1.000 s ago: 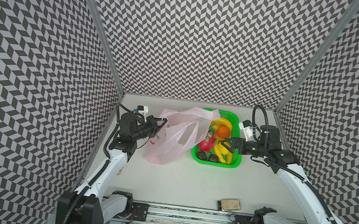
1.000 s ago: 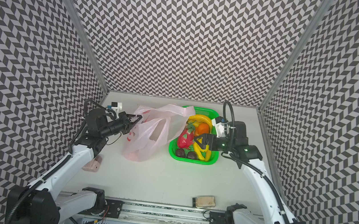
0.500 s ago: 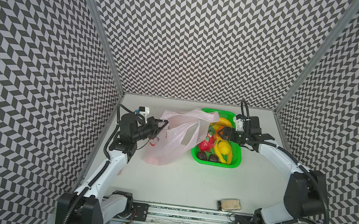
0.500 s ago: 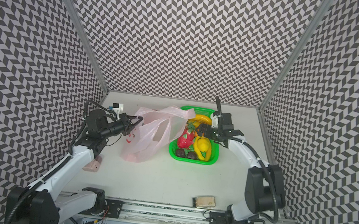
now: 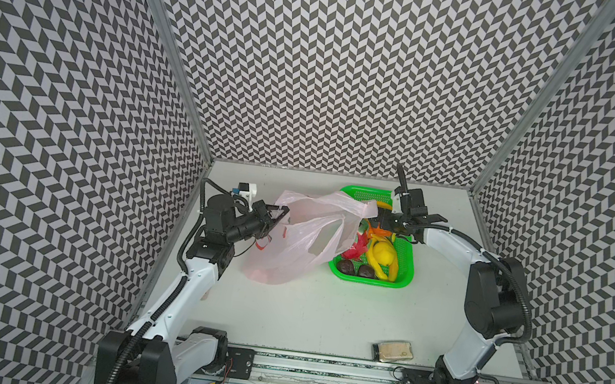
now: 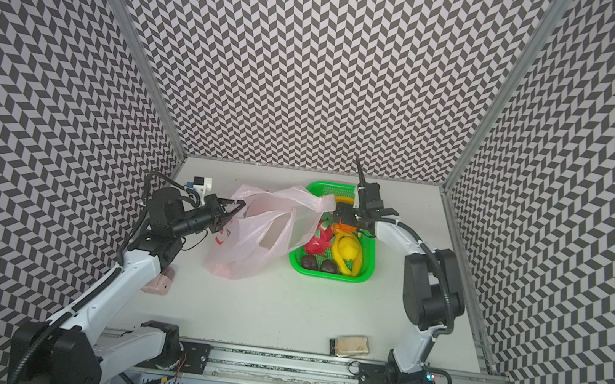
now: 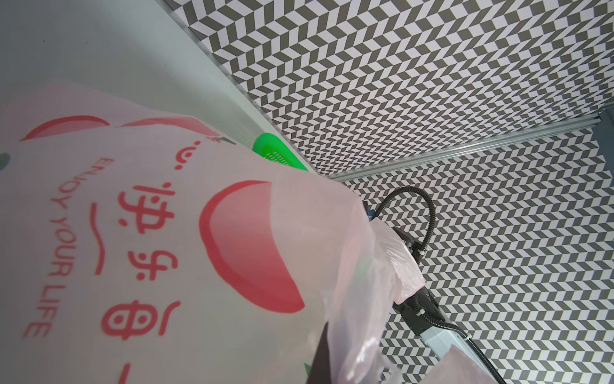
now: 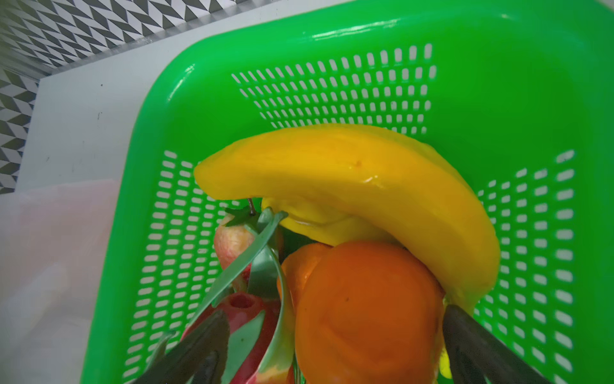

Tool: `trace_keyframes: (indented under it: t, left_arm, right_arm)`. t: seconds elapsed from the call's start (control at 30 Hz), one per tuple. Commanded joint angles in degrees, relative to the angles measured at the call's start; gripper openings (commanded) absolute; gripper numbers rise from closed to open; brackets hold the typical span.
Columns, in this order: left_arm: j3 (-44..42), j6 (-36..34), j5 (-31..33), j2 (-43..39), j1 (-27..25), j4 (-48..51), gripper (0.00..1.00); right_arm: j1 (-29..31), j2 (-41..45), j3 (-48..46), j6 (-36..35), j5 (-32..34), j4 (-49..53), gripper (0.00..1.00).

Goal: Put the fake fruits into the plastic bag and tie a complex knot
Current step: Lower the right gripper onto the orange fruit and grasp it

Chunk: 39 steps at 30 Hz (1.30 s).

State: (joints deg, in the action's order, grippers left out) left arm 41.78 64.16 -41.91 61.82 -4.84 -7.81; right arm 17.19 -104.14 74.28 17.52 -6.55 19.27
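Observation:
The orange is already lined up between my open fingers, so next my right gripper needs to go further down into the green basket and close around the sides of the orange (image 5: 380, 231) (image 8: 365, 316).
The pink plastic bag (image 5: 292, 239) (image 6: 253, 234) slumps on the table, its mouth held up toward the green basket (image 5: 405, 263) (image 6: 368, 262). My left gripper (image 5: 275, 213) (image 6: 237, 206) is shut on the bag's left edge; in the left wrist view the printed bag (image 7: 166, 232) covers all but one dark finger (image 7: 317, 362). The fake fruits lie in the basket (image 8: 332, 40): a banana (image 8: 349, 173), an orange (image 8: 365, 316), a dragon fruit (image 8: 239, 319), a lemon (image 5: 382, 252) and dark brown ones (image 5: 346, 266). My right gripper (image 5: 381, 224) (image 8: 335, 342) is open, its fingers either side of the orange.
A tan packet (image 5: 393, 351) lies near the front edge. A pink block (image 6: 158, 286) sits beside the left arm. Patterned walls close in the left, back and right. The right arm's elbow (image 5: 492, 299) folds back at the right of the table.
The right arm has folded back and carried its open gripper from the basket's right side to over the orange at the far end. The left gripper and bag have barely moved.

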Motion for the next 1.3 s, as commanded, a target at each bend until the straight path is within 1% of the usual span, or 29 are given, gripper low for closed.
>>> trace_keyframes:
  t: [0.0, 0.17, 0.27, 0.33, 0.47, 0.53, 0.63, 0.77, 0.97, 1.13, 1.27]
  left_arm:
    - [0.28, -0.12, -0.80, -1.31, 0.19, -0.56, 0.00]
    - [0.27, -0.24, -0.94, -1.05, 0.21, -0.62, 0.00]
    - [0.23, -0.30, -1.07, -0.91, 0.21, -0.67, 0.00]
    - [0.18, -0.30, -1.15, -0.91, 0.18, -0.64, 0.00]
    - [0.27, -0.43, -1.21, -1.00, 0.19, -0.54, 0.00]
    - [0.16, -0.48, -1.20, -1.01, 0.23, -0.37, 0.00]
    - [0.13, -0.47, -1.41, -1.07, 0.18, -0.19, 0.00]
    - [0.16, -0.61, -1.50, -1.33, 0.20, -0.01, 0.00]
    - [0.19, -0.68, -1.50, -1.53, 0.23, 0.17, 0.00]
    - [0.20, -0.75, -1.51, -1.44, 0.20, 0.26, 0.00]
    - [0.21, -0.85, -1.45, -1.35, 0.18, 0.34, 0.00]
  right_arm:
    - [0.63, -1.38, 0.25, -0.80, 4.20, -0.10, 0.98]
    - [2.02, -3.59, 0.97, -2.17, 6.79, 2.14, 0.93]
    - [2.28, -4.46, 1.11, -2.62, 7.90, 2.14, 0.89]
    - [2.25, -4.87, 1.32, -2.79, 8.51, 2.00, 0.88]
    - [2.16, -4.64, 1.24, -2.68, 8.59, 0.74, 0.84]
    - [2.16, -4.41, 1.18, -2.53, 7.90, -0.16, 0.80]
    - [2.15, -4.26, 1.53, -2.32, 7.63, -0.54, 0.80]
    - [1.20, -4.66, 2.79, -1.49, 4.76, -0.63, 0.83]
    - [1.18, -5.96, 4.30, -0.92, 4.31, -0.81, 0.85]
    - [1.18, -6.99, 3.53, -0.78, 4.22, -0.80, 0.83]
    - [1.23, -6.88, 2.60, -0.82, 5.44, -1.46, 0.75]
